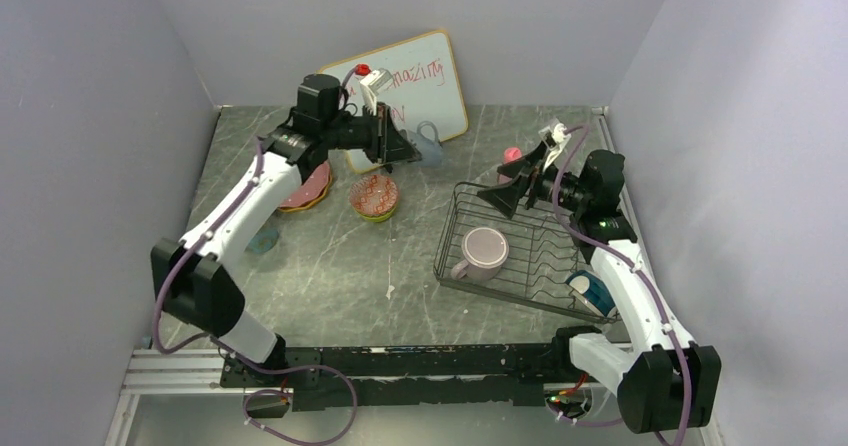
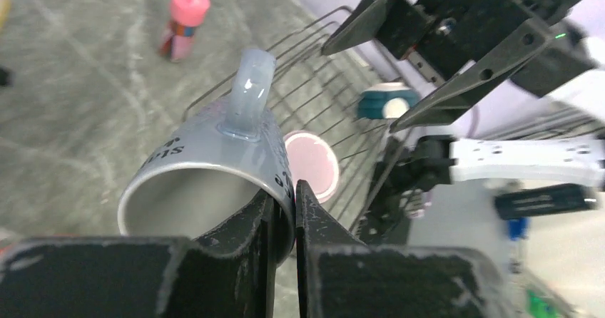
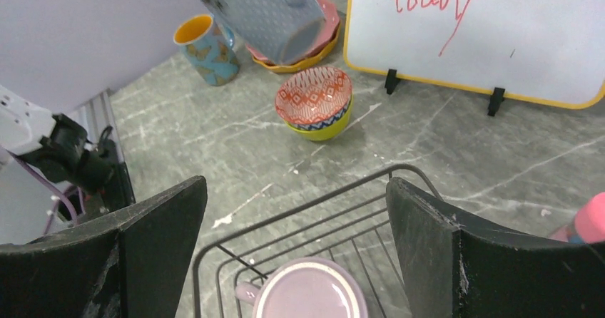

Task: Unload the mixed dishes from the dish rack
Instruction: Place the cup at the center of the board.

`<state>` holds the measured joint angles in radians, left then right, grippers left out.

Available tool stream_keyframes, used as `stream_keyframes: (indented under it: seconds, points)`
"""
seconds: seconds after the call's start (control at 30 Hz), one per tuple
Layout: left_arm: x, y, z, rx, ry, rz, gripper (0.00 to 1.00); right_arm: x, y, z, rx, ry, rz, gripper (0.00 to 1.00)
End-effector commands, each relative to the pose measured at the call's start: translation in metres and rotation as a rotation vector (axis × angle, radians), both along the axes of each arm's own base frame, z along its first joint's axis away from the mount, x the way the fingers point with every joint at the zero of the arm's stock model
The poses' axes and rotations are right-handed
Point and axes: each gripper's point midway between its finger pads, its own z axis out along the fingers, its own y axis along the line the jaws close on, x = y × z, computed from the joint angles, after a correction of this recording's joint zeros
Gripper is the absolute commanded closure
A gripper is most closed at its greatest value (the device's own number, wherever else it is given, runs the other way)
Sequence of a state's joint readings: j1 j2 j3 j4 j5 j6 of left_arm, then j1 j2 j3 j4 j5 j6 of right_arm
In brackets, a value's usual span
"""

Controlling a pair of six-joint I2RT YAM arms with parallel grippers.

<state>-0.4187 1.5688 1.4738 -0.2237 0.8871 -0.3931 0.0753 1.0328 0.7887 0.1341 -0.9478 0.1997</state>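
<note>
The tabletop is clear just to the right of the small teal cup, so I will next swing my left gripper back and lower the grey-blue mug [image 1: 427, 146] to release it there.
My left gripper [image 1: 407, 147] is shut on the rim of a grey-blue mug [image 1: 427, 146] and holds it in the air in front of the whiteboard. In the left wrist view the gripper [image 2: 285, 191] pinches the mug [image 2: 207, 154] wall, with the handle pointing up. My right gripper [image 1: 508, 192] is open and empty above the far left corner of the dish rack [image 1: 545, 284]. In the right wrist view it [image 3: 296, 190] hangs over the rack rim [image 3: 321, 193] and the lilac mug [image 3: 307, 293]. The lilac mug [image 1: 484, 252] and a teal-white bowl [image 1: 590, 291] are in the rack.
Pink and orange plates [image 1: 308, 188] are stacked at the left. Two nested bowls [image 1: 374, 198], the top one patterned in orange-red inside, sit mid-table. A small teal cup [image 1: 262, 238] stands near the left arm. A pink bottle [image 1: 511, 154] stands behind the rack. The whiteboard [image 1: 400, 91] leans at the back wall.
</note>
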Motion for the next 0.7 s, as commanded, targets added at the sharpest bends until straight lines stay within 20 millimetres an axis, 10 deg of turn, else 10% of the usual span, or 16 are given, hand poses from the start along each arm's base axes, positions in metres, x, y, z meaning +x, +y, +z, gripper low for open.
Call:
stream_keyframes:
  seconds: [0.0,0.67]
  points:
    - [-0.014,0.048,-0.005,0.308,-0.240,0.057,0.97,-0.007,-0.003,0.005,-0.085,-0.127,0.030,0.01]
    - [-0.043,0.198,-0.167,1.209,-0.102,0.060,0.97,-0.005,-0.015,-0.013,-0.222,-0.152,0.002,0.01]
